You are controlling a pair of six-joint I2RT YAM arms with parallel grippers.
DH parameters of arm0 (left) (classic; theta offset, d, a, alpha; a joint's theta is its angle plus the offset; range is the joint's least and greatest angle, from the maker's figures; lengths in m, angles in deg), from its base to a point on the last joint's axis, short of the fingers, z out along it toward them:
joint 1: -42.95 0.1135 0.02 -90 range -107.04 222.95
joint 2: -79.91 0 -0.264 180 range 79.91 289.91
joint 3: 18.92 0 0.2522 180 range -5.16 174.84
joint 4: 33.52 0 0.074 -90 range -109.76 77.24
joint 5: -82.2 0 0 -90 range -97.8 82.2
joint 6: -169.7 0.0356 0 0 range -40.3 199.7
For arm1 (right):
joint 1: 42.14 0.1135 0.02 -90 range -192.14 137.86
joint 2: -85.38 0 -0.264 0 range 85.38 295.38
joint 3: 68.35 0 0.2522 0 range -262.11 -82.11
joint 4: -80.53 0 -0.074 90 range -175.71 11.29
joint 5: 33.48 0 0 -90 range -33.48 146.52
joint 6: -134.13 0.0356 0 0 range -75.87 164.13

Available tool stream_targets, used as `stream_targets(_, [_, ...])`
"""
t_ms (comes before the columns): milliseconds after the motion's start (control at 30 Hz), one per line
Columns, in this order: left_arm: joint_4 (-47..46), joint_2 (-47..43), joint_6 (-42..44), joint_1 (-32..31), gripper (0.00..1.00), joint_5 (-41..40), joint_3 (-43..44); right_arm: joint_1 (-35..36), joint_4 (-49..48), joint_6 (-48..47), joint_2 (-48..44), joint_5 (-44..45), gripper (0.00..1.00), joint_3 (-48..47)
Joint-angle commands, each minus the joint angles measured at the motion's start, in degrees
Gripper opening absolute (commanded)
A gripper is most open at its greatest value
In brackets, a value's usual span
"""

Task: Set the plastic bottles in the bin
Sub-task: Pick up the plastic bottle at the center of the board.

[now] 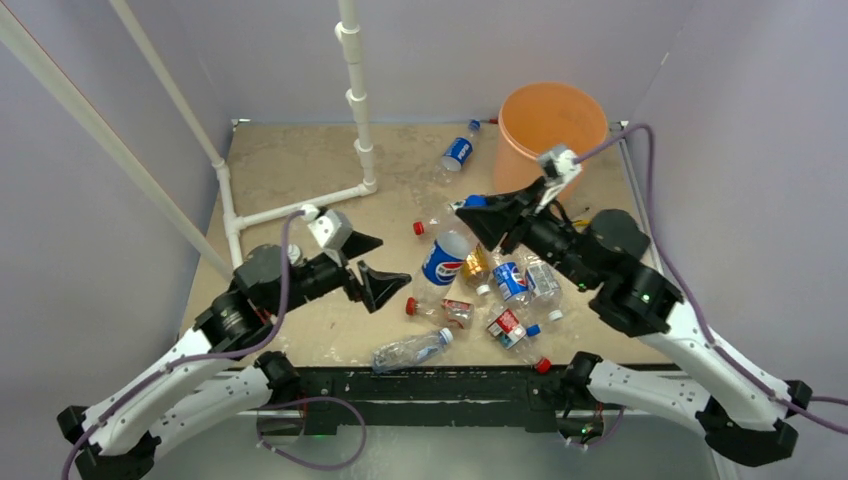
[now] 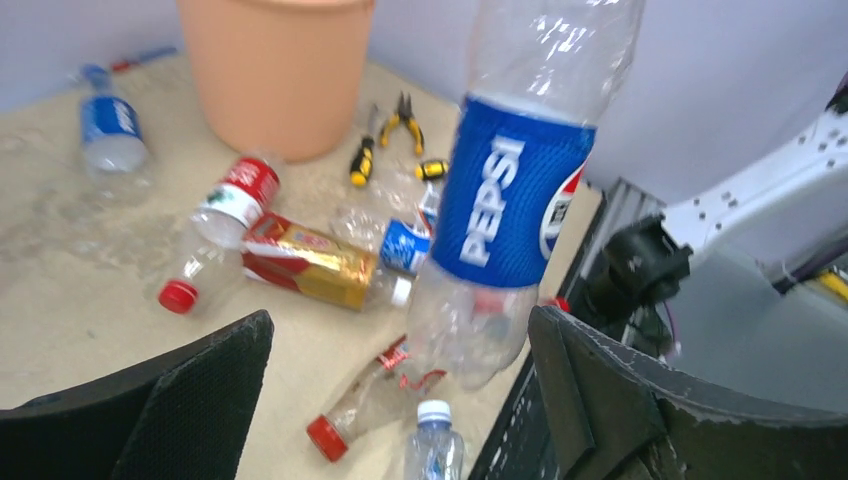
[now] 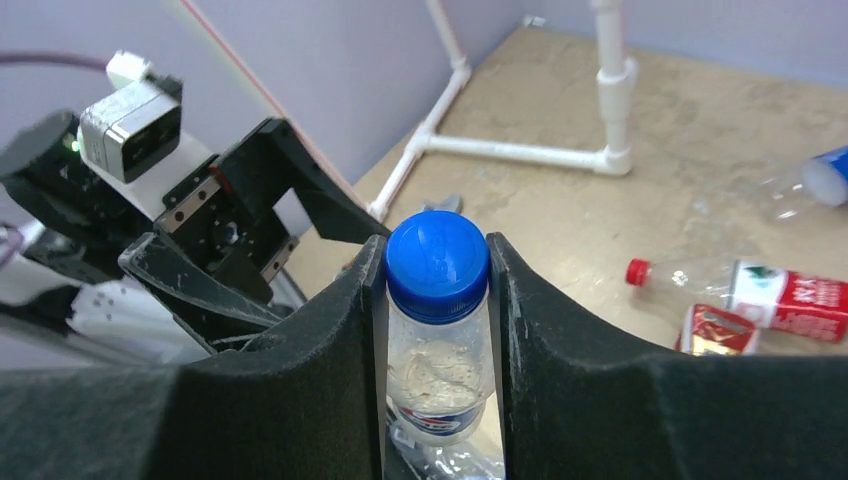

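My right gripper swings outward over the orange bin's opening [image 1: 553, 119] next and releases the bottle, since the Pepsi bottle [image 1: 445, 260] hangs clear of the table by its cap.
My right gripper [image 1: 482, 213] is shut on the blue cap [image 3: 437, 255] of a large clear Pepsi bottle [image 1: 445, 260] and holds it hanging above the table. The same bottle shows right of centre in the left wrist view [image 2: 510, 200]. My left gripper [image 1: 392, 262] is open and empty just left of that bottle, jaws wide apart [image 2: 400, 350]. Several small bottles lie on the table: a red-capped one [image 1: 432, 308], a clear one [image 1: 410, 350], a blue-labelled one [image 1: 510, 280], a red-labelled one [image 1: 508, 327] and one by the bin [image 1: 458, 152]. The orange bin [image 1: 552, 120] stands at the back right.
A white pipe frame [image 1: 358, 110] stands at the back left. Yellow-handled pliers [image 2: 403, 115] and a screwdriver [image 2: 360, 160] lie beside the bin. Purple walls close in three sides. The table's black front edge [image 1: 420, 380] is just in front of the nearest bottles.
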Motion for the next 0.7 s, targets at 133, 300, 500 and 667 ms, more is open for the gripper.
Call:
stream_targets(133, [-10.9, -11.9, -3.2, -0.2, 0.99, -8.4, -5.3, -0.1, -7.0, -4.8, -13.9, 11.4, 0.00, 0.9])
stream_targets(300, [-16.1, -13.7, -4.9, -0.1, 0.98, -6.6, -8.3, -0.1, -14.3, -11.2, -14.9, 23.2, 0.00, 2.9])
stream_targets(500, [-17.2, -11.7, -7.9, -0.1, 0.95, -6.4, -10.5, -0.1, -19.2, -18.9, -5.2, 34.5, 0.00, -4.4])
stream_targets(667, [-19.4, -10.4, -11.5, -0.1, 0.94, -7.3, -12.4, -0.1, -30.7, -27.7, 2.0, 42.4, 0.00, -8.3])
